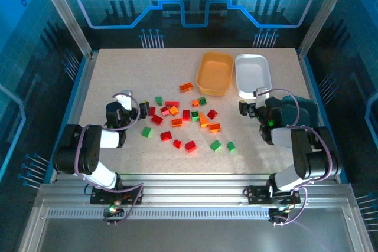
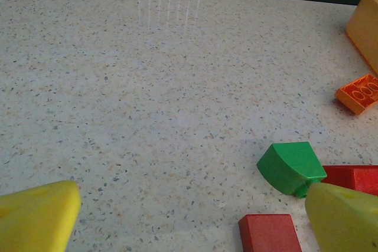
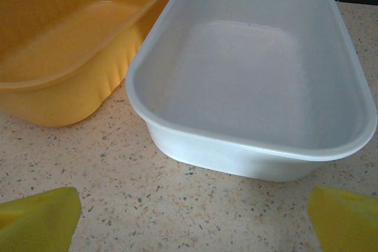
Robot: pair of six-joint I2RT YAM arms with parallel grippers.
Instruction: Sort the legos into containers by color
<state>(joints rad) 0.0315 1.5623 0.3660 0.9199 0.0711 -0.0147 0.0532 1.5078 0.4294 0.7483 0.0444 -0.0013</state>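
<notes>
My right gripper is about to go sideways, turn and come down onto the side of the teal tray that faces the pile.
Red, orange and green legos [image 1: 183,116] lie scattered on the table's middle. The orange tray [image 1: 214,72] and white tray [image 1: 253,75] stand empty, side by side at the back. A dark teal tray [image 1: 304,109] sits partly under the right arm. My left gripper [image 1: 127,108] [image 2: 189,228] is open over bare table, left of the pile. A green brick [image 2: 290,166] lies below its right fingertip [image 2: 345,219], with a red brick [image 2: 269,233] beside it. My right gripper [image 1: 260,105] [image 3: 192,228] is open and empty, just short of the white tray's near wall [image 3: 236,154].
An orange brick [image 1: 186,87] [image 2: 358,92] lies apart, near the orange tray's wall [image 3: 65,95]. Green bricks [image 1: 223,145] sit at the pile's near right. Speckled tabletop stretches open on the far left. Metal frame posts border the table.
</notes>
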